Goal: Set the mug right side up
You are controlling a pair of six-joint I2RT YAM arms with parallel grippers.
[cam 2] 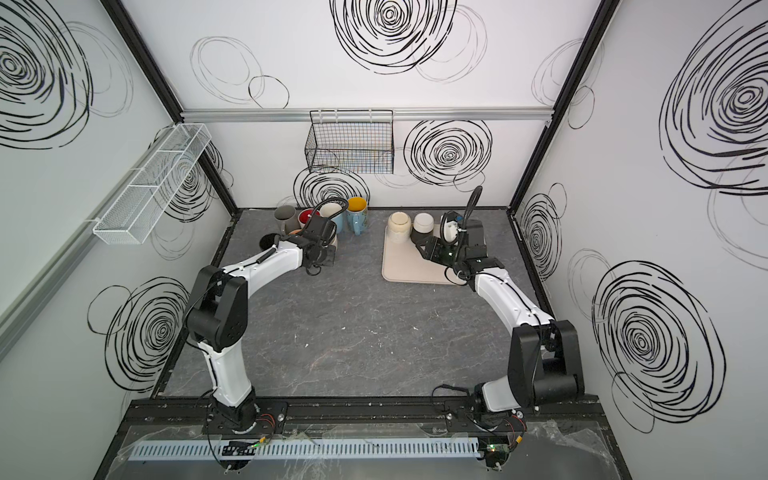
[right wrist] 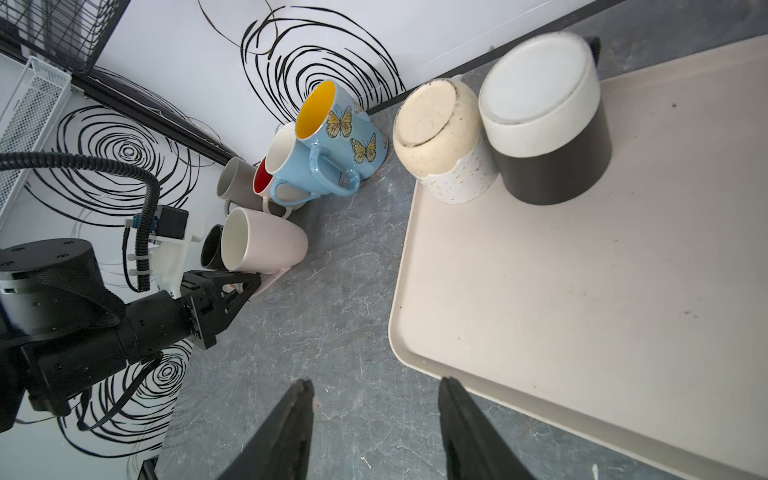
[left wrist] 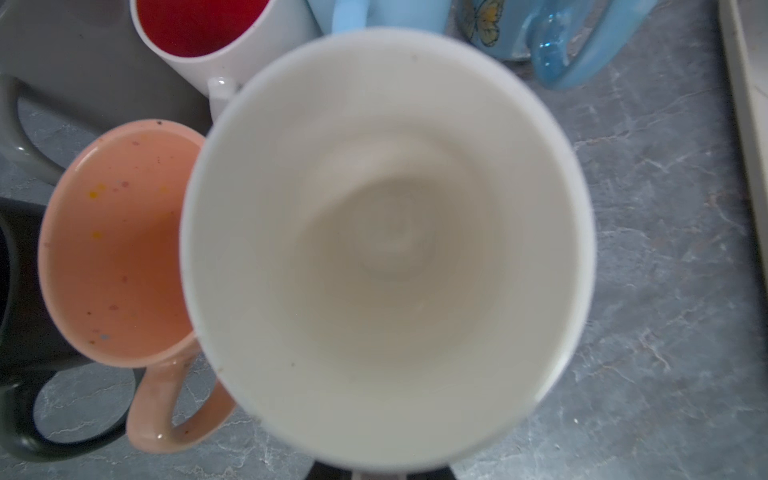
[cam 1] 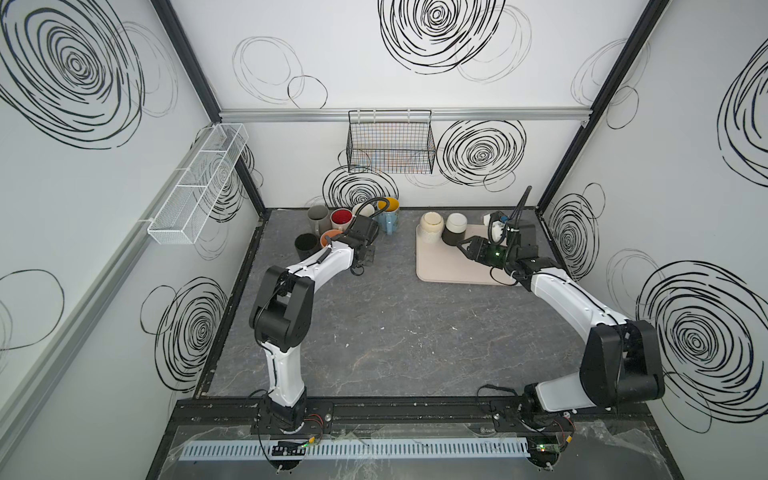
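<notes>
I need to lower the pale mug (left wrist: 386, 249) in my left gripper onto the tabletop beside the peach mug next, and then let go of its handle. The spot is below the gripper.
A pale mug (left wrist: 386, 249) fills the left wrist view, its open mouth facing up at the camera. In the right wrist view the same mug (right wrist: 266, 245) stands beside the cluster of upright mugs. My left gripper (right wrist: 249, 284) is shut on its handle, and I cannot tell whether its base touches the table. Two mugs stand upside down on the beige tray (cam 1: 440, 266): a cream speckled one (cam 1: 432, 226) and a black one with a white base (cam 1: 456, 228). My right gripper (right wrist: 374, 382) is open and holds nothing, close to the black mug in both top views.
Upright mugs crowd the back left: grey (cam 1: 318, 216), red-lined (cam 1: 341, 218), peach (left wrist: 112, 249), black (cam 1: 306, 245), and a blue butterfly mug (right wrist: 345, 137). A black wire basket (cam 1: 390, 143) hangs on the back wall. A white mesh shelf (cam 1: 199, 183) is on the left wall.
</notes>
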